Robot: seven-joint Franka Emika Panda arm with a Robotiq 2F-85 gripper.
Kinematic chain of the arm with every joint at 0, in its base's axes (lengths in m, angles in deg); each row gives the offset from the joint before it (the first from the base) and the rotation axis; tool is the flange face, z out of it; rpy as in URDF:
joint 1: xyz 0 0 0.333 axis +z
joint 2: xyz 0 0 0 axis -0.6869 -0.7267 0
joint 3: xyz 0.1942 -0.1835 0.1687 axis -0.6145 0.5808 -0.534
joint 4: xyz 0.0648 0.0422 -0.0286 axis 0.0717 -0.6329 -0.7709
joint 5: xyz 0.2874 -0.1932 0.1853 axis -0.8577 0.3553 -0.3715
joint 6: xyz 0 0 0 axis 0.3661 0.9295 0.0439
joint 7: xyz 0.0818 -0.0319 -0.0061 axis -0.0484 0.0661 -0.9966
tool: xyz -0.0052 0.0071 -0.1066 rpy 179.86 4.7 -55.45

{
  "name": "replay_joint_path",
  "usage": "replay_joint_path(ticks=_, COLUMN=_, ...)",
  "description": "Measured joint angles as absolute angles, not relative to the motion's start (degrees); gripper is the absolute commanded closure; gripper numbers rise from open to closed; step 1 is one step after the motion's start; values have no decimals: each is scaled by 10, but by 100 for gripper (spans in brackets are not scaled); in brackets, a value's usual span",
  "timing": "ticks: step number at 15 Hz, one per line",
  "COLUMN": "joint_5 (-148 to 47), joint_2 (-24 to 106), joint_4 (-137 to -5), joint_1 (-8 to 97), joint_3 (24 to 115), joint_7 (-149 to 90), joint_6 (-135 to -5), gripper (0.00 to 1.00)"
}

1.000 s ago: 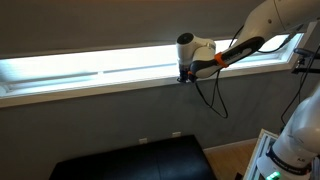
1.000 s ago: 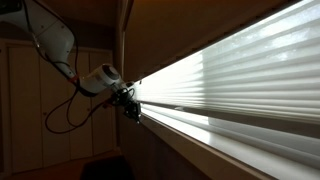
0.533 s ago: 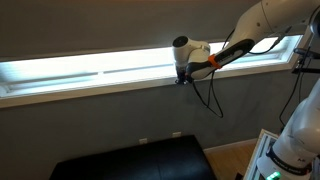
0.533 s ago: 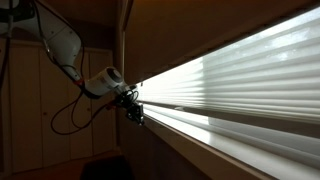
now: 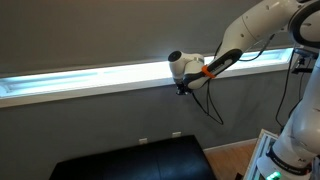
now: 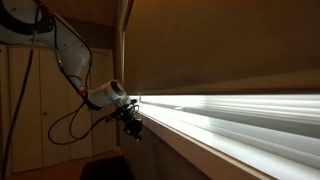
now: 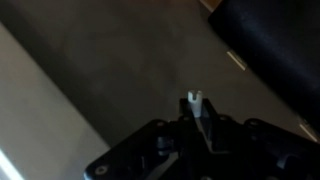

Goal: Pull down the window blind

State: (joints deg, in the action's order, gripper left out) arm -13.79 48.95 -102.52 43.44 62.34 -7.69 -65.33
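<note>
The pull tab should next go further down along the grey wall below the window sill (image 5: 186, 104), drawn by my gripper. Then my gripper should release the pull tab.
The window blind (image 5: 100, 35) is a wide dark grey shade covering most of the window in both exterior views (image 6: 220, 45). Its straight bottom edge is low, leaving a narrow bright strip of white slatted covering (image 5: 90, 78) beneath it. My gripper (image 5: 181, 88) is below the blind's bottom edge, just under the window sill, and shows in both exterior views. In the wrist view my gripper (image 7: 196, 108) is shut on a small white pull tab (image 7: 195, 98) that sticks out between the fingertips.
A grey wall (image 5: 100, 115) runs below the sill. A black cable (image 5: 210, 105) hangs from the arm. A black flat-topped piece of furniture (image 5: 130, 160) stands below. A white robot base (image 5: 290, 140) is at the right. Pale panelling (image 6: 25, 110) is behind the arm.
My gripper has moved down along the window. The blind's bottom edge has come down with it, and the bright strip is much narrower.
</note>
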Motion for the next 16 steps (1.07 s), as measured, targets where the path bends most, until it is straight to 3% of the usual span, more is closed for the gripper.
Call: replay_joint_path(ticks=16, joint_5=-155, joint_2=374, joint_4=-975, joint_1=461, joint_3=645, joint_7=-119, joint_6=-580, gripper=96)
